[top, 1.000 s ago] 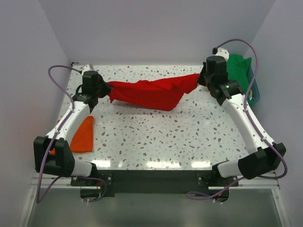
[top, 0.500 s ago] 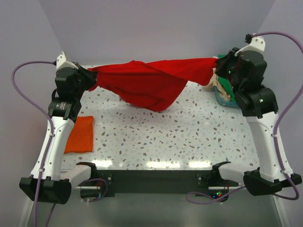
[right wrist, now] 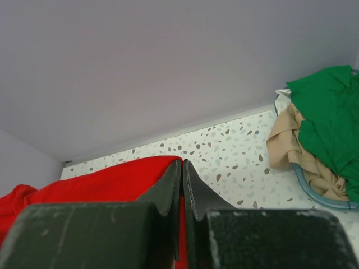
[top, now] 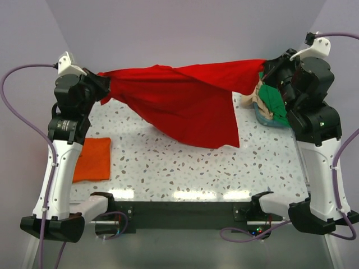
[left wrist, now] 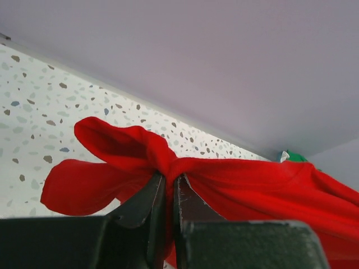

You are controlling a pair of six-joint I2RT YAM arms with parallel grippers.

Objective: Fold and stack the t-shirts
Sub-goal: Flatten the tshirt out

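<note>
My left gripper will swing outward, then down toward the tabletop by the back wall, and let go of the red t-shirt, because the t-shirt hangs in the air.
The large red t-shirt hangs stretched in the air between both grippers, its lower part drooping toward the table. My left gripper is shut on its left end; the left wrist view shows red cloth bunched between the jaws of that gripper. My right gripper is shut on the right end, with the red cloth pinched at that gripper's tips. A folded orange t-shirt lies flat at the table's left. Green and tan t-shirts lie in the basket.
The teal basket stands at the back right, just under my right arm; it also shows in the right wrist view. The speckled table is walled at the back and both sides.
Both arms have risen and spread apart, lifting the red t-shirt off the table; it now hangs higher and has opened out wider than before.
</note>
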